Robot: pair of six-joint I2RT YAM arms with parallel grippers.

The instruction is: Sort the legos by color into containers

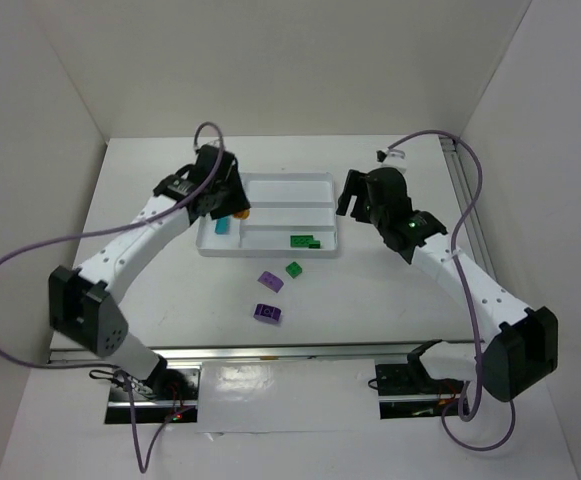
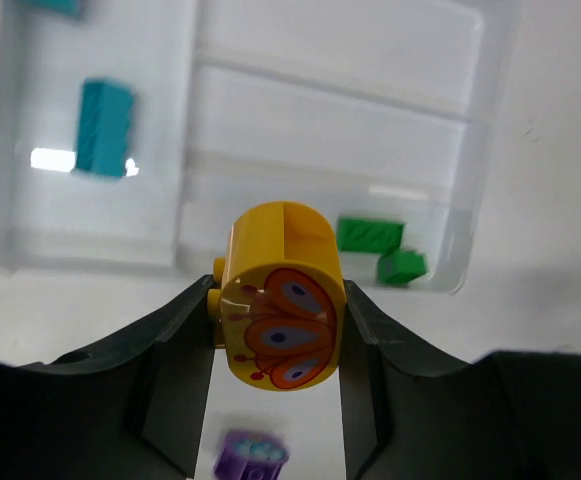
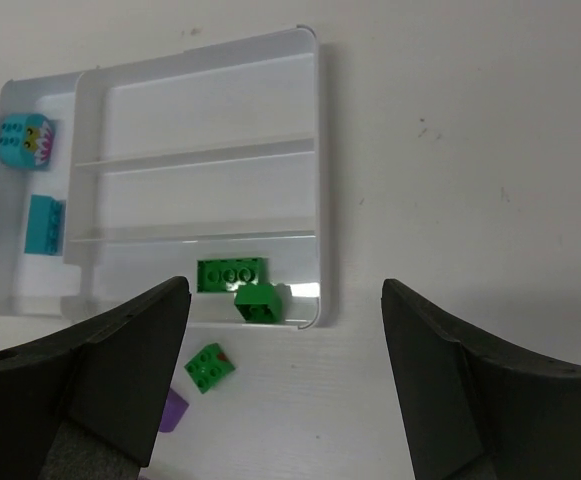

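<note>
I should next move my left gripper away from my base, over the nearest long section. Then I should lower the orange-yellow piece into the middle long section (image 1: 289,217) (image 2: 322,132).
My left gripper (image 1: 232,203) is shut on the rounded orange-yellow piece (image 2: 283,305) with a butterfly print, held above the white tray (image 1: 270,180), toward its left end. Two cyan bricks (image 2: 104,127) lie in the narrow section. Two green bricks (image 3: 231,273) lie in the nearest long section. One green brick (image 1: 294,269) and two purple bricks (image 1: 271,281) lie on the table in front of the tray. My right gripper (image 1: 353,196) is open and empty, above the table just right of the tray.
White walls enclose the table on three sides. A metal rail (image 1: 462,190) runs along the right edge. The two farther long sections of the tray (image 3: 200,120) hold nothing. Purple cables loop from both arms.
</note>
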